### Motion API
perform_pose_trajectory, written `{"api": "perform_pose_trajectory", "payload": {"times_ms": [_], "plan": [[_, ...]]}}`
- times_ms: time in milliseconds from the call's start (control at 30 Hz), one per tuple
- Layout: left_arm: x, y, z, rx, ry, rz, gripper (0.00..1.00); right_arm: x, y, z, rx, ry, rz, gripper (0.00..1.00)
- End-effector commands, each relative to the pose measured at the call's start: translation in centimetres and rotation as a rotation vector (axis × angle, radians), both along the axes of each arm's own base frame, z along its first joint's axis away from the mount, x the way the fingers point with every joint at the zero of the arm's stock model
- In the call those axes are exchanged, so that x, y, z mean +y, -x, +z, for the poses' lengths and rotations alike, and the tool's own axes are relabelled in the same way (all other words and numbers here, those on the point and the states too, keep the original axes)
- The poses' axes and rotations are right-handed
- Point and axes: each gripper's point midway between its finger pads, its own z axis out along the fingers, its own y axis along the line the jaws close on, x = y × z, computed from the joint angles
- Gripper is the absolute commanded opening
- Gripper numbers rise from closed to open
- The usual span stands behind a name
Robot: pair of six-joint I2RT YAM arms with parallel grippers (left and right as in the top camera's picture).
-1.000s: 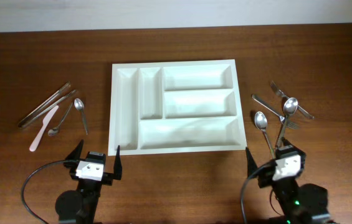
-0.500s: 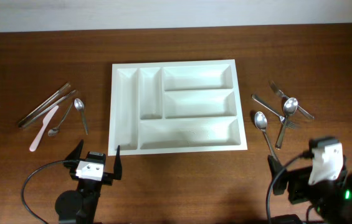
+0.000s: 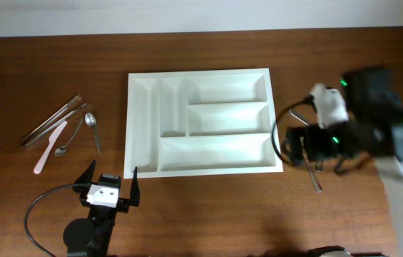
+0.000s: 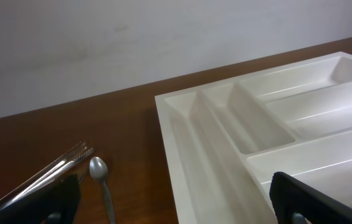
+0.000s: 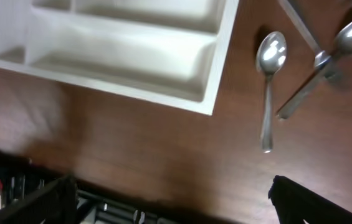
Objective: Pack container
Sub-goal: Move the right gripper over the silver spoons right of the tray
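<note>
Next, my right gripper lowers to the neck of the spoon (image 3: 307, 163) (image 5: 268, 77), since that neck lies beside the tray, clear of the crossed fork and spoon.
The container (image 3: 144, 128) is a white five-compartment cutlery tray in the middle of the table, and all its compartments are empty. It also shows in the left wrist view (image 4: 225, 143) and the right wrist view (image 5: 207, 93). My left gripper (image 3: 113, 173) is open and empty just in front of the tray's near left corner. My right gripper (image 3: 315, 143) is open and empty, raised above the cutlery to the right of the tray. In the right wrist view a spoon (image 5: 269, 68) lies beside the tray's corner, with a fork and another spoon (image 5: 325, 68) further right.
Left of the tray lie metal tongs (image 3: 51, 120), a pale plastic knife (image 3: 50, 146) and two spoons (image 3: 90, 130). A spoon (image 4: 101, 177) and the tongs (image 4: 45, 177) show in the left wrist view. The right arm hides most of the right-hand cutlery from above.
My right arm has lifted from the near table edge and swung forward over the cutlery right of the tray. The left arm has not moved.
</note>
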Motion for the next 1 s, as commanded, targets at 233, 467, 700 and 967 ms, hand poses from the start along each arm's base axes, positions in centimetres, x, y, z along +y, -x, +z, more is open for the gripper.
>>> {"api": "perform_pose_trajectory", "payload": {"times_ms": [233, 467, 700, 967], "plan": [[0.1, 0.0, -0.1, -0.002, 0.011, 0.008, 0.99, -2.1, -4.6, -5.6, 0.194, -0.013, -0.103, 0.99], [0.1, 0.0, -0.1, -0.002, 0.011, 0.008, 0.99, -8.5, -6.6, -5.7, 0.139, -0.06, -0.323, 0.99], [0.1, 0.0, -0.1, -0.002, 0.011, 0.008, 0.99, -11.2, -6.9, -7.1, 0.154, -0.101, -0.359, 0.93], [0.1, 0.0, -0.1, -0.002, 0.011, 0.008, 0.99, -10.9, -6.2, -14.0, 0.298, -0.116, -0.352, 0.85]]}}
